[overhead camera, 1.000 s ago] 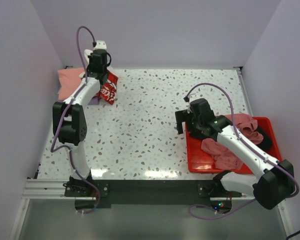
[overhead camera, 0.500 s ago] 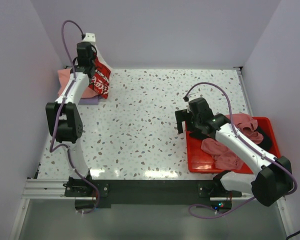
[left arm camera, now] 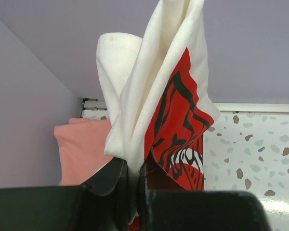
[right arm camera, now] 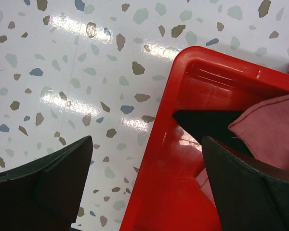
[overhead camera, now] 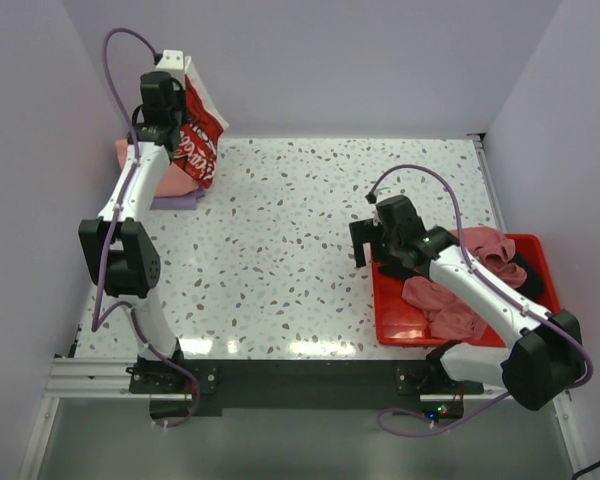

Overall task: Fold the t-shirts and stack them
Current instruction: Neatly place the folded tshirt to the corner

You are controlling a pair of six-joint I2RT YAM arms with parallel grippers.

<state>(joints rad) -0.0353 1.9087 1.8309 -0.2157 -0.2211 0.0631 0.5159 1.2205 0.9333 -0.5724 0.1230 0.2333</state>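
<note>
The cream-white t-shirt should go down toward the wall next. My left gripper should carry it across the salmon-pink t-shirt.
My left gripper (overhead camera: 168,102) (left arm camera: 132,168) is shut on a cream-white t-shirt (overhead camera: 198,135) (left arm camera: 149,96) with a red and black print. It holds the shirt bunched and hanging in the air over the table's far left corner. Below it a folded salmon-pink t-shirt (overhead camera: 128,155) (left arm camera: 82,149) lies on a lavender one (overhead camera: 183,200). My right gripper (overhead camera: 365,245) (right arm camera: 147,139) stands open above the left rim of the red tray (overhead camera: 400,322) (right arm camera: 183,192), with nothing between its fingers. Dusty rose t-shirts (overhead camera: 450,300) (right arm camera: 272,130) and a black one (overhead camera: 525,275) (right arm camera: 207,122) lie crumpled in the tray.
The speckled tabletop (overhead camera: 300,230) stretches between the shirt pile at the far left and the tray at the right. Lilac walls close in the left, back and right sides. The arms' base rail (overhead camera: 300,378) runs along the near edge.
The left arm has raised the cream-white t-shirt higher and carried it toward the far left corner. The right arm has stayed in place, still open.
</note>
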